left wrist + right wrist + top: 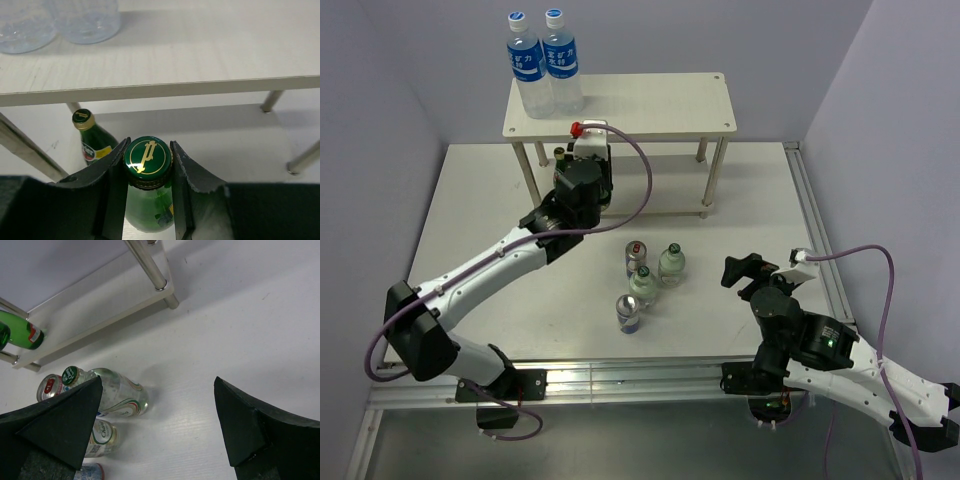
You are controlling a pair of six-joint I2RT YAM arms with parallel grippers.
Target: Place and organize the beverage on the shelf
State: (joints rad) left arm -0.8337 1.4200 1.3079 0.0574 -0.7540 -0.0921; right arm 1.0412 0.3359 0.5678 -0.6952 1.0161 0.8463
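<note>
The space beside the second bottle is free, so my left gripper should move down and outward under the shelf's top board and release the bottle on the lower level (200, 125) there.
My left gripper (148, 146) is shut on the green, gold-marked cap of a dark green glass bottle (148, 210), held upright at the front of the shelf's lower tier (200, 125). A second dark green bottle (93, 139) with a yellow label stands on that tier, further back and to the left. In the top view the left gripper (582, 172) is in front of the cream-white shelf (650, 105). Two clear bottles (671, 262) (642, 285) and two cans (636, 257) (629, 313) stand together on the table. My right gripper (745, 272) hangs open and empty to their right.
Two tall water bottles (528, 62) (563, 55) stand on the left end of the shelf's top board. Thin metal legs (150, 265) hold the tiers at the corners. Grey walls close in the table on the left, back and right.
</note>
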